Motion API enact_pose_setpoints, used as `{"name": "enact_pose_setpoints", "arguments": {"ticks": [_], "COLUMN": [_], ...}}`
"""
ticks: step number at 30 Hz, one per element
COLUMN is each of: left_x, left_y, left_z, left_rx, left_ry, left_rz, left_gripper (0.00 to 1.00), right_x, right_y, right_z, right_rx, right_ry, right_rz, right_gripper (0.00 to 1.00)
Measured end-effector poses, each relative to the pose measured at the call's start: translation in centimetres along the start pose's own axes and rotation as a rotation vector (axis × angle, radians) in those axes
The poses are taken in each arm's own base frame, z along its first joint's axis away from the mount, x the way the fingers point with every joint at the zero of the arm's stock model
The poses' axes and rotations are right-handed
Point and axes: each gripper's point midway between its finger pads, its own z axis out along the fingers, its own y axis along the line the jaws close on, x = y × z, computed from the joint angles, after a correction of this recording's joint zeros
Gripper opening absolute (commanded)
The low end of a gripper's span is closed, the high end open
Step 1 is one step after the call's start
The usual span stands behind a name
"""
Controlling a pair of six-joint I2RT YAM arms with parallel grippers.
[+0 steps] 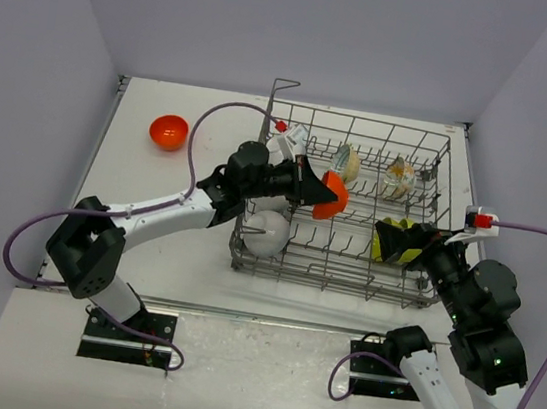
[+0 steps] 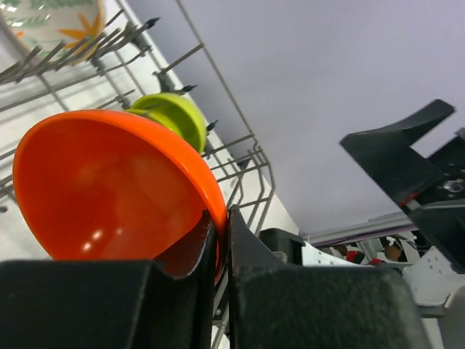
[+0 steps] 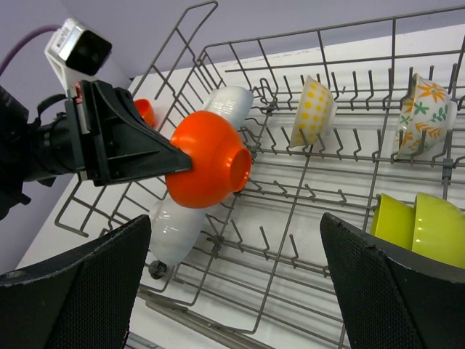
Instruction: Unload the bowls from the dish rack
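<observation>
My left gripper holds a bowl and should next swing to its left in the top view over the matching orange-red bowl below, lower and release it inside.
My left gripper is shut on the rim of an orange-red bowl and holds it tilted above the middle of the dish rack. In the left wrist view the jaws pinch that bowl's rim. In the right wrist view it hangs over white bowls. My right gripper is open and empty over the rack's right front, beside two lime-green bowls. Two cream patterned bowls stand in the back row. A second orange-red bowl sits on the table at the left.
White bowls stand at the rack's left end. The taller corner post rises at the rack's back left. White walls close in the table on three sides. The left arm's cable loops over the table beside the rack.
</observation>
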Motion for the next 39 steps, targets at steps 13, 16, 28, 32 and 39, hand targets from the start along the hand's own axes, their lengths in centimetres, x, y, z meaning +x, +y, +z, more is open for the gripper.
{"name": "enact_pose_setpoints", "arguments": {"ticks": [13,16,28,32,39], "left_x": [-13.5,-22.0,-31.6,-25.4,-23.6], "left_y": [-9.4,-9.4,22.0,30.7,34.2], "left_z": [-4.8,-10.5,-26.0,-26.8,-29.8], "left_rx": [-0.179,-0.478,-1.439,-1.503,-1.526], "left_ry": [-0.323,-0.565,-0.44,-0.192,-0.116], "left_rz": [0.379,0.396,0.148,-0.009,-0.102], "left_gripper": [0.0,0.0,0.0,0.0,0.0], "right_x": [-0.1,-0.1,-0.1,0.1,0.8], "right_y": [0.0,0.0,-0.2,-0.2,0.0], "right_z": [0.0,0.0,0.0,0.5,1.4], "right_rx": [0.001,0.0,0.007,0.006,-0.013], "right_ry": [-0.002,-0.004,-0.002,0.019,0.064], "right_rz": [-0.002,-0.002,-0.03,-0.04,-0.049], "right_gripper": [0.99,0.99,0.99,0.99,0.99]}}
